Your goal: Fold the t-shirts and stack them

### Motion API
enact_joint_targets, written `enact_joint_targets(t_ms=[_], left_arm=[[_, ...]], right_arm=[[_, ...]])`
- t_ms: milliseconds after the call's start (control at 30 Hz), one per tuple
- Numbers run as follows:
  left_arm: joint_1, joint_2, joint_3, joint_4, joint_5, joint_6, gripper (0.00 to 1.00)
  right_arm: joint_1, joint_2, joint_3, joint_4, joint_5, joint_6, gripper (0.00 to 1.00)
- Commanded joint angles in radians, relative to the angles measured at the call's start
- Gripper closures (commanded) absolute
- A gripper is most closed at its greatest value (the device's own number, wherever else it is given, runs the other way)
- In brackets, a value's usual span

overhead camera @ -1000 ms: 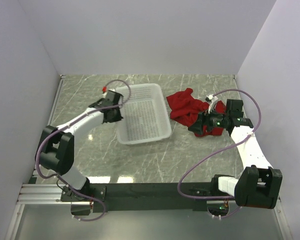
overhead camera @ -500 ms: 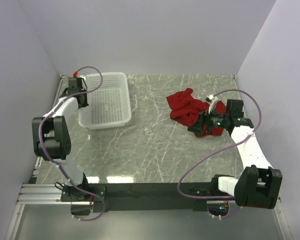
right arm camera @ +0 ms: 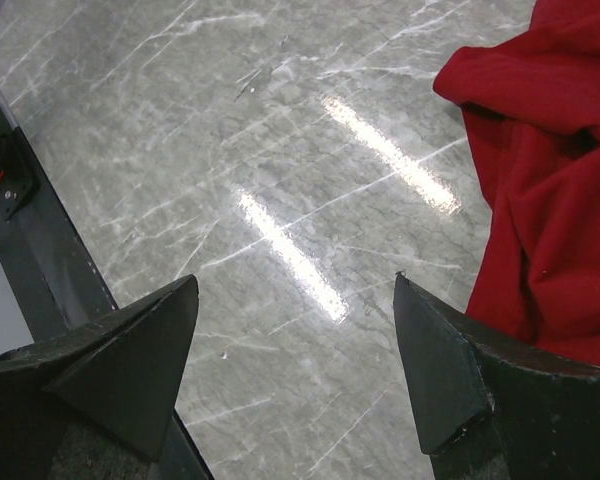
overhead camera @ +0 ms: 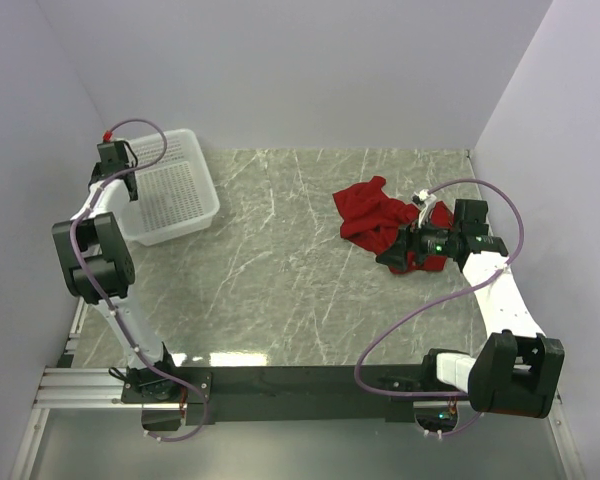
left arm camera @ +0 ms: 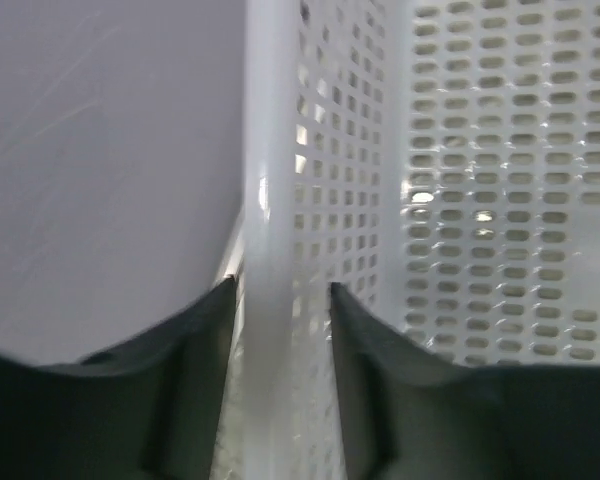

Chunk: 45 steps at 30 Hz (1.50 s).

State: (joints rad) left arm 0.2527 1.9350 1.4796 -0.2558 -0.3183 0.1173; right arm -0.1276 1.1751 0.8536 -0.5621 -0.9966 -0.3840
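The table between my fingers is bare, so my right gripper should move outward, turn toward the red t-shirt [overhead camera: 372, 215] and go down onto its fabric.
A crumpled red t-shirt [overhead camera: 372, 215] lies in a heap on the marble table at the right; no white label shows. In the right wrist view the t-shirt [right arm camera: 555, 190] fills the right side, next to the right finger. My right gripper [overhead camera: 390, 260] [right arm camera: 295, 280] stands wide open at the heap's near edge, with only bare table between its fingers. At the far left corner my left gripper [overhead camera: 113, 168] [left arm camera: 280, 288] straddles the rim of the white mesh basket [overhead camera: 202, 190] [left arm camera: 500, 200]. Its fingers stand a little apart from the rim.
The basket sits against the left wall at the back corner. White walls close in the table on the left, back and right. A black rail [overhead camera: 310, 382] with both arm bases runs along the near edge. A purple cable [overhead camera: 410, 320] loops over the table's right side.
My left arm has dragged the basket from the table's middle to the far left corner, and its jaws have loosened on the rim. The right arm and the t-shirt have not moved.
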Motion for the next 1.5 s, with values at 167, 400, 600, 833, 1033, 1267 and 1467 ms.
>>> enact_joint_targets(t_ms=[167, 400, 600, 833, 1033, 1267, 1467], left_arm=[[0.016, -0.07, 0.061, -0.028, -0.082, 0.015, 0.18], [0.016, -0.371, -0.042, 0.006, 0.005, -0.096, 0.01], [0.017, -0.626, -0.223, 0.03, 0.206, -0.339, 0.01], [0.007, -0.757, -0.412, 0.093, 0.688, -0.493, 0.0], [-0.154, -0.809, -0.462, 0.063, 0.771, -0.472, 0.01], [-0.302, -0.852, -0.573, 0.121, 0.775, -0.533, 0.01], [-0.366, -0.838, -0.619, 0.156, 0.772, -0.567, 0.01]], right_arm=[[-0.007, 0.012, 0.059, -0.019, 0.024, -0.015, 0.15], [-0.03, 0.035, 0.154, 0.037, 0.378, 0.158, 0.16], [-0.04, 0.104, 0.234, 0.09, 0.7, 0.342, 0.18], [-0.04, 0.294, 0.331, 0.065, 0.832, 0.32, 0.23], [-0.035, 0.442, 0.415, 0.008, 0.855, 0.26, 0.29], [0.011, 0.534, 0.434, -0.015, 0.872, 0.252, 0.35], [0.043, 0.563, 0.443, -0.004, 0.94, 0.26, 0.44]])
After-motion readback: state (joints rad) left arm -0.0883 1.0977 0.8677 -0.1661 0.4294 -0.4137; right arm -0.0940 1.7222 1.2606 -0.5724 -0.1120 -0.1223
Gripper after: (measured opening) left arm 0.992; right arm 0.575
